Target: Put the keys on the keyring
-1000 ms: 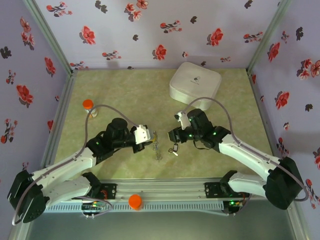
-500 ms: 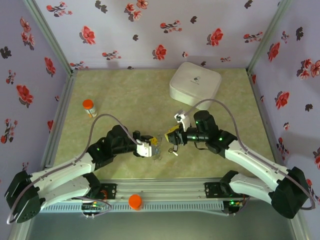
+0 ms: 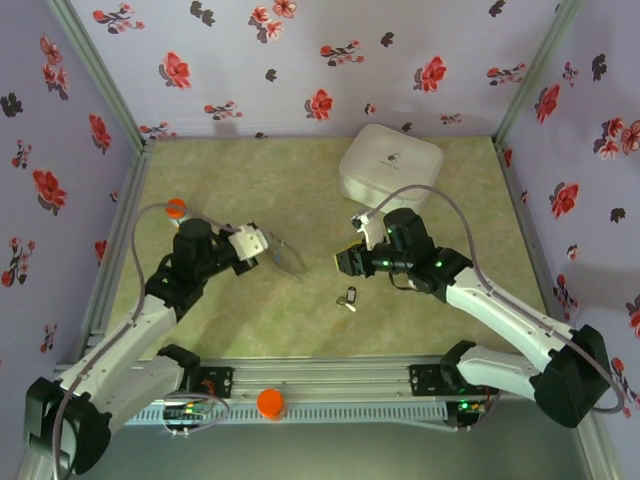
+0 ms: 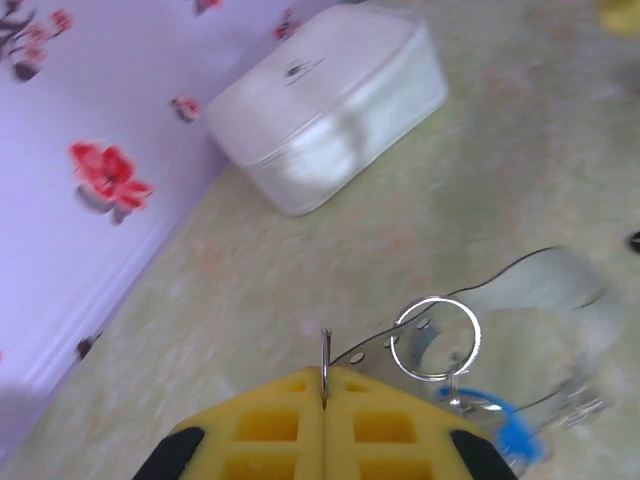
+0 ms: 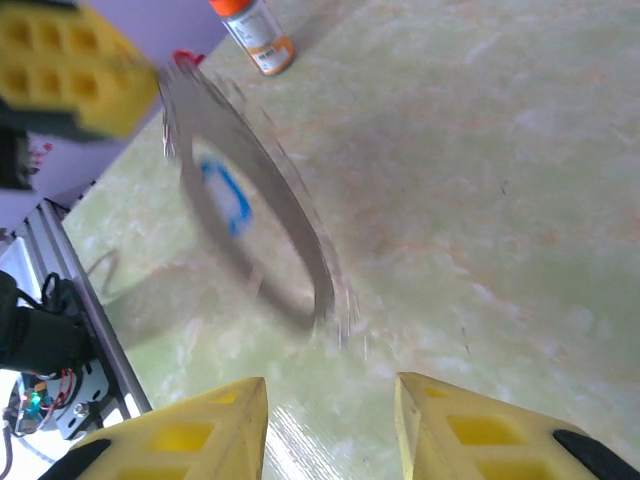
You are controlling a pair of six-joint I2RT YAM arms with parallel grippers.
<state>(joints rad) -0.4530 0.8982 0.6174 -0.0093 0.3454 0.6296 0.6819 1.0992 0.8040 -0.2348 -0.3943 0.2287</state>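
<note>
Clear tabletop beside the black-and-silver key lies below the left gripper and back toward the base, so the gripper needs to draw the keyring back, lower it and let it go.
My left gripper (image 3: 262, 243) is shut on the rim of the keyring (image 3: 287, 259), a large thin hoop held up above the table left of centre. Its yellow jaws (image 4: 325, 385) pinch the thin wire edge. A small silver ring (image 4: 435, 338) and the blue-headed key (image 4: 512, 432) hang on the hoop (image 4: 545, 330). In the right wrist view the blurred keyring (image 5: 270, 215) carries the blue key (image 5: 228, 195). My right gripper (image 3: 343, 261) stands open, empty, right of the hoop (image 5: 330, 410). The black-and-silver key (image 3: 347, 298) lies on the table below it.
A white rounded box (image 3: 390, 165) sits at the back right (image 4: 330, 110). An orange-capped vial (image 3: 177, 210) (image 5: 255, 35) stands at the left, behind my left arm. An orange knob (image 3: 270, 402) is on the front rail. Floral walls enclose the table.
My left arm has pulled back and to the left, lifting the keyring with the blue key away from the centre. The right gripper shifted slightly; the black-and-silver key stayed on the table.
</note>
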